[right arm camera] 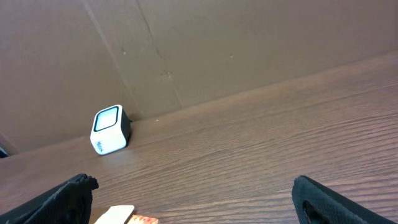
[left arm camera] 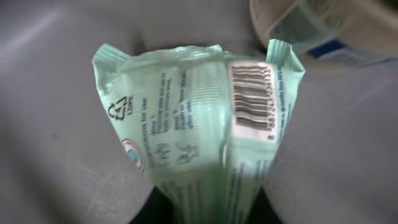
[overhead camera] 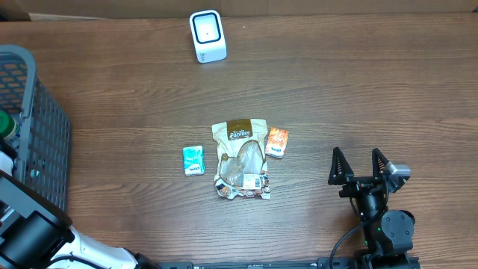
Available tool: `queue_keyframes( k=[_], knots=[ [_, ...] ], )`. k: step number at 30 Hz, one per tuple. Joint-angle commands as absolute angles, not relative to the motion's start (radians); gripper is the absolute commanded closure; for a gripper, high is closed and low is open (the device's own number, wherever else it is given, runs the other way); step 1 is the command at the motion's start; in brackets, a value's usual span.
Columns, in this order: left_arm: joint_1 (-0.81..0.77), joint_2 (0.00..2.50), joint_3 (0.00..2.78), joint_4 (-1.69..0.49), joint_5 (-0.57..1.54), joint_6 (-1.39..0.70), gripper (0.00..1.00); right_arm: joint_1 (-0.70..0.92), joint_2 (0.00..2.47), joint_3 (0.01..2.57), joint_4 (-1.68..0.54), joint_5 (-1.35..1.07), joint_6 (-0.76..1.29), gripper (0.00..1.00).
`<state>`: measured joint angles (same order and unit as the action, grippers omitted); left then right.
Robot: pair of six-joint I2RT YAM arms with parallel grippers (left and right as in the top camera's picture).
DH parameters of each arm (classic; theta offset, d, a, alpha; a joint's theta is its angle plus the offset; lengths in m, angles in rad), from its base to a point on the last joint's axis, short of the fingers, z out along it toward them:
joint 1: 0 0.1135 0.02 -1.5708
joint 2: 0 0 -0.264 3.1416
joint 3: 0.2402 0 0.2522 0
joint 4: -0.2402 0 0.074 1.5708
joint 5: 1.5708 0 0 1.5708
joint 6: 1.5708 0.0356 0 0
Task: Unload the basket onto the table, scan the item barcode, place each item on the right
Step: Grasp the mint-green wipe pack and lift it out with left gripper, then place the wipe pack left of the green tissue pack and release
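Observation:
Bare tabletop [overhead camera: 170, 159] beside the teal packet lies right of my left gripper in the overhead view, so I will lift over the basket's side, cross there, lower and release.
In the left wrist view a pale green plastic packet [left arm camera: 180, 124] fills the frame, its printed barcode [left arm camera: 250, 96] facing the camera at the upper right. My left gripper [left arm camera: 208, 211] is shut on the packet's lower end. In the overhead view the left arm reaches into the grey basket [overhead camera: 45, 142] at the left edge, and its gripper is hidden there. The white scanner [overhead camera: 207, 35] stands at the far edge of the table, and the right wrist view shows the scanner [right arm camera: 110, 129] too. My right gripper [overhead camera: 362, 164] stands open and empty at the near right.
A tan snack pouch [overhead camera: 240, 158], a teal packet [overhead camera: 193, 160] and an orange packet [overhead camera: 277, 142] lie mid-table. A blurred container with a blue label [left arm camera: 323, 31] sits beside the held packet. A cardboard wall [right arm camera: 217, 43] backs the table.

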<state>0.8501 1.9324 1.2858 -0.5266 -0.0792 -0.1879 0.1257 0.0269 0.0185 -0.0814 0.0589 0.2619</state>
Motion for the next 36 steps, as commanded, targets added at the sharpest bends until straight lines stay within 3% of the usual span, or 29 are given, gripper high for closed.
queue_keyframes(
  k=[1, 12, 22, 30, 36],
  knots=[
    [0.844, 1.993, 1.278, -0.564, -0.085, -0.180, 0.95, 0.124, 0.018, 0.008, -0.078, 0.062, 0.262, 0.00],
    [0.844, 1.879, 1.585, -0.839, 0.012, -0.271, 0.96, 0.124, 0.018, 0.008, -0.078, 0.062, 0.262, 0.00],
    [0.832, 1.626, 1.860, -0.884, 0.646, -0.413, 0.96, 0.124, 0.018, 0.008, -0.078, 0.062, 0.262, 0.00],
    [0.675, 1.479, 1.860, -1.018, 0.647, -0.415, 0.96, 0.124, 0.018, 0.008, -0.078, 0.062, 0.262, 0.00],
    [0.435, 1.480, 1.845, -1.236, 0.509, -0.393, 0.96, 0.124, 0.018, 0.008, -0.078, 0.062, 0.262, 0.00]
  ],
)
